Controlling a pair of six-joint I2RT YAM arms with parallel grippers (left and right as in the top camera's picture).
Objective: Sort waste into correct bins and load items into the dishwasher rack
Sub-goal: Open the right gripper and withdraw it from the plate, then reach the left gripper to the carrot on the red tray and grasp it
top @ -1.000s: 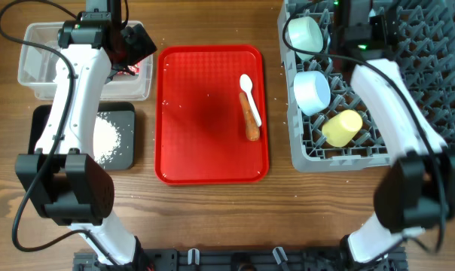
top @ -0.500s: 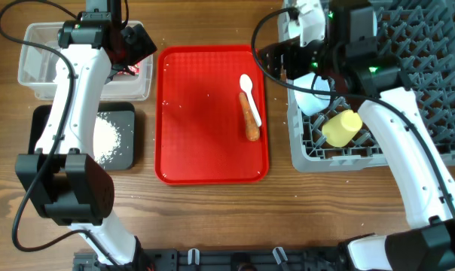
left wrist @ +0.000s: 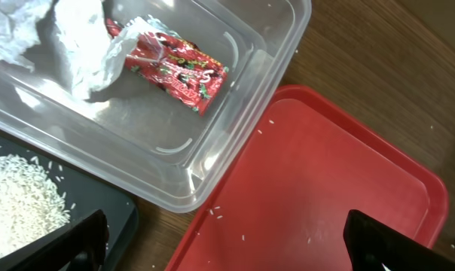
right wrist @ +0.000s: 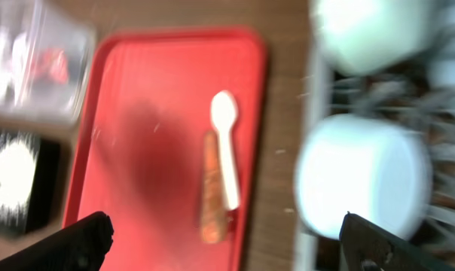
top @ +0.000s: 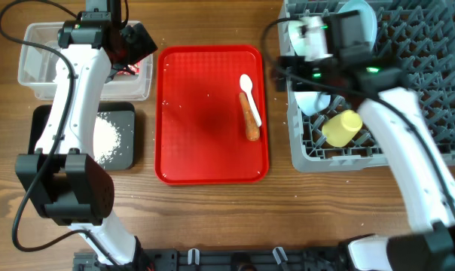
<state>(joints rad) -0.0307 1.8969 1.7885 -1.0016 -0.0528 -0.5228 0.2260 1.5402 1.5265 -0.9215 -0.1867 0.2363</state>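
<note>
My left gripper isn't holding anything, and the carrot lies across the tray from the tub. My left gripper should next move back over the red tray and down astride the carrot's middle.
An orange carrot and a white plastic spoon lie side by side on the right of the red tray. They show blurred in the right wrist view, the carrot left of the spoon. My right gripper is open and empty, high over the gap between tray and grey rack. My left gripper is open and empty above the corner of the clear tub. The tub holds the red wrapper and white tissue. White rice lies in the black tray.
The rack holds a yellow cup, a light blue bowl, a pale green bowl and a light blue plate at its back edge. A few rice grains dot the red tray and the wood near it.
My right arm has swung forward and left from the back of the rack to its left edge, by the red tray. The left arm has not moved.
</note>
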